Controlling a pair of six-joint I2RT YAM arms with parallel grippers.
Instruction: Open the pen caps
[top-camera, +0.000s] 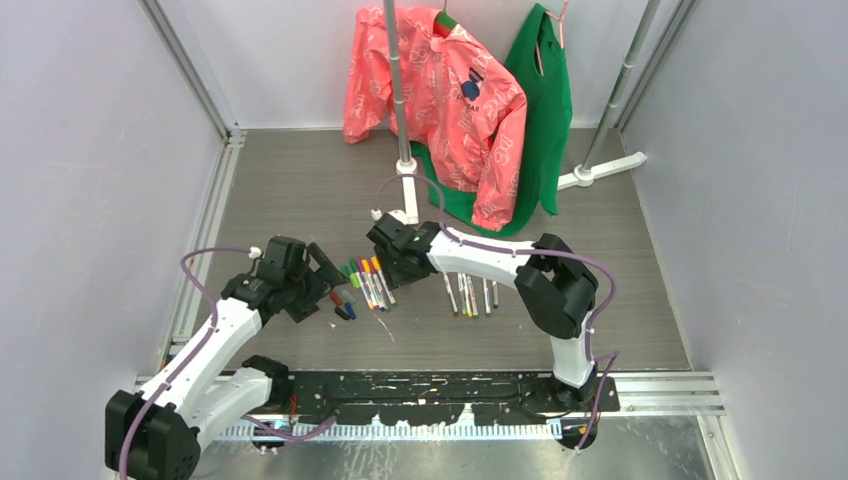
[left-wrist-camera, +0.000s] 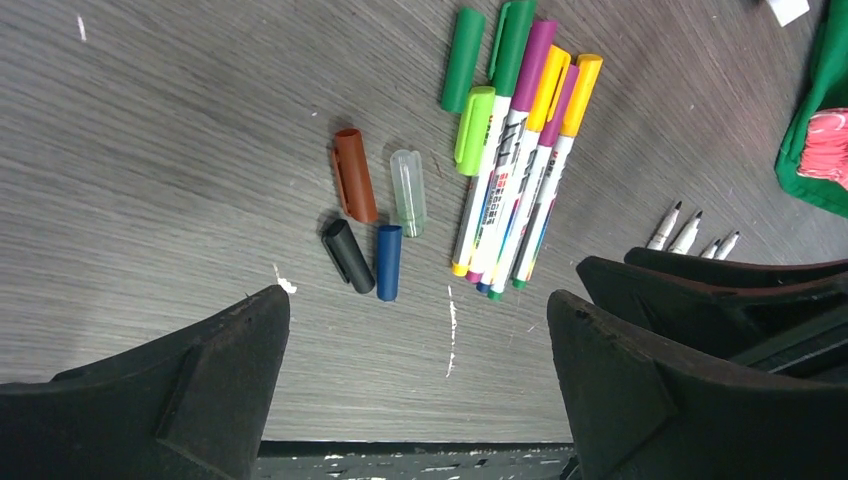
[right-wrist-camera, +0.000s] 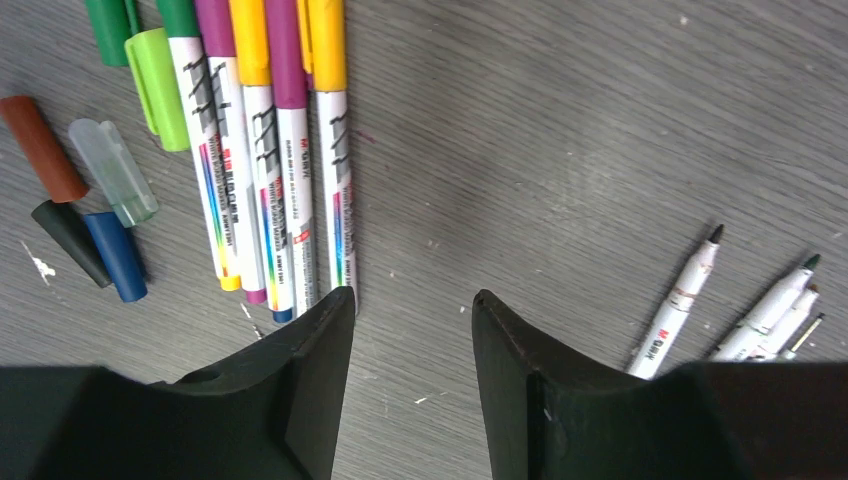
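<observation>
My right gripper moves down and toward the capped row next, onto the lower end of the outermost yellow-capped pen, because bare table lies between its fingers.
Loose pen caps lie on the grey table: a brown-red one (left-wrist-camera: 354, 188), a clear one (left-wrist-camera: 408, 192), a black one (left-wrist-camera: 347, 256), a blue one (left-wrist-camera: 388, 262) and two green ones (left-wrist-camera: 462, 60). Beside them is a row of several pens (left-wrist-camera: 520, 170) with caps on, in green, purple and yellow. Uncapped pens (right-wrist-camera: 680, 300) lie apart to the right. My left gripper (left-wrist-camera: 415, 300) hangs wide open just short of the loose caps and holds nothing. My right gripper (right-wrist-camera: 415, 295) is open over bare table, its left finger at the end of the capped row.
A pink jacket (top-camera: 440, 90) and a green garment (top-camera: 545, 110) hang on a stand (top-camera: 405, 170) at the back. A black rail (top-camera: 440, 385) runs along the near edge. The two grippers are close together around the pens (top-camera: 370, 282).
</observation>
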